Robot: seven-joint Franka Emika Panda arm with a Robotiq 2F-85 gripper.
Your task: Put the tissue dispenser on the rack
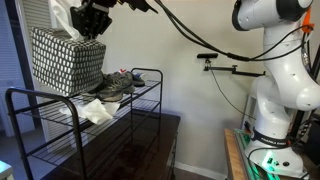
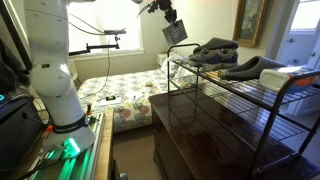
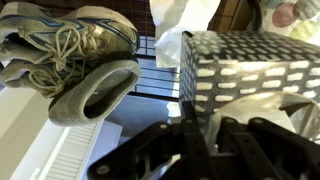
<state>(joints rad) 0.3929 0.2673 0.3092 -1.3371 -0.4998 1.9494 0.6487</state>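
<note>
Next, the gripper lowers the tilted, still-hanging dispenser outward onto the rack's upper shelf end by the grey shoes and releases. That end lies below and outward.
The tissue dispenser (image 1: 68, 62) is a black-and-white speckled cube with white tissue at its top. It also shows in an exterior view (image 2: 176, 33) and in the wrist view (image 3: 250, 62). My gripper (image 1: 92, 22) is shut on its top, around the tissue opening, and holds it over one end of the rack's upper tier. The rack (image 1: 60, 128) is a black wire-shelf frame with two tiers, also in an exterior view (image 2: 235, 98). In the wrist view my fingers (image 3: 200, 140) straddle the tissue. The tissue dispenser does not touch the rack.
Grey shoes (image 1: 116, 86) lie on the upper tier beside the tissue dispenser, also in the wrist view (image 3: 80, 60). A crumpled white tissue (image 1: 97, 111) lies on the rack. A dark wooden cabinet (image 2: 200, 125) stands under the rack. A bed (image 2: 120, 95) is behind.
</note>
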